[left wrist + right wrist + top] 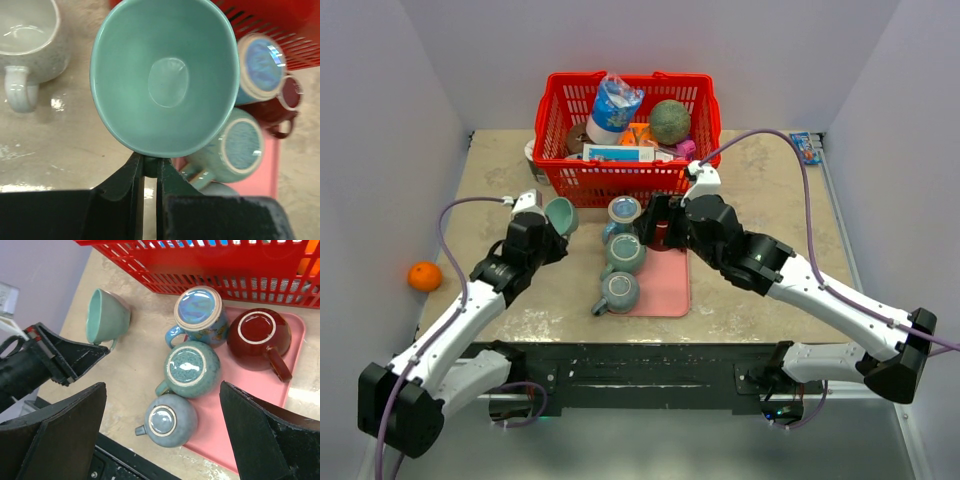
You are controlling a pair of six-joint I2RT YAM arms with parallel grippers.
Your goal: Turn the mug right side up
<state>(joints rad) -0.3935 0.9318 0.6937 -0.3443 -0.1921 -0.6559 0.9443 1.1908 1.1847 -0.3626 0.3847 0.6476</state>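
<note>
My left gripper moves down toward the bare tabletop (86, 112) beside the white speckled mug next, turns the tilted mug base-down, and releases its handle.
A teal mug (561, 214) is held upright by its handle in my left gripper (551, 229), left of the pink tray (665, 285). In the left wrist view its open mouth (165, 75) faces the camera and the gripper (148, 162) is shut on the handle below the rim. The right wrist view shows the mug (105, 315) too. My right gripper (658, 222) is open and empty above the tray, fingers (70, 435) wide apart.
Several mugs stand upside down at the tray: blue glossy (198, 312), teal speckled (192, 369), grey-blue (170, 420), dark red (259, 332). A red basket (620, 180) of items stands behind. A white speckled mug (27, 35) stands upright. An orange (424, 276) lies far left.
</note>
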